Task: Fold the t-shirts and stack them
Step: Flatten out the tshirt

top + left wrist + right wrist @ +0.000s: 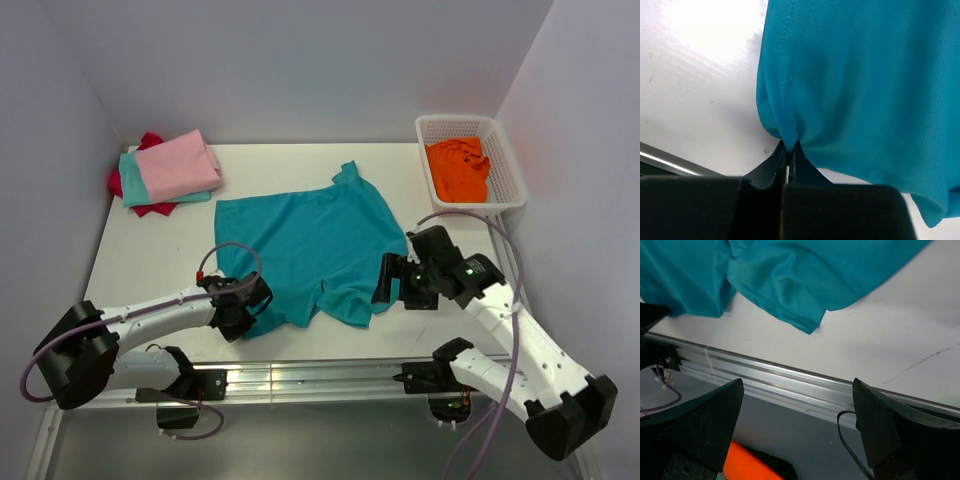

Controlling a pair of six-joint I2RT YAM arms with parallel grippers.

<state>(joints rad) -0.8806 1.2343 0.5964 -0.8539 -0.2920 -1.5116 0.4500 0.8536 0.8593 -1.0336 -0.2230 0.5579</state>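
The robot's open right gripper should next go down and to the left in the top view, onto the near sleeve's tip (357, 319) (810, 322), which sticks out toward the bar.
The teal t-shirt (305, 245) lies spread on the white table, collar toward the back right. My left gripper (243, 303) is shut on its near left hem corner; the left wrist view shows the cloth (850, 80) pinched between the fingertips (790, 150). My right gripper (387, 280) is open and empty, just beside the shirt's near right sleeve (790, 295). A folded stack sits at the back left: pink shirt (177, 165) on light aqua (130, 185) on red (150, 140). An orange shirt (458, 168) lies crumpled in the basket.
The white mesh basket (508, 165) stands at the back right against the wall. An aluminium rail (320, 375) runs along the table's near edge. Walls close in the left, back and right sides.
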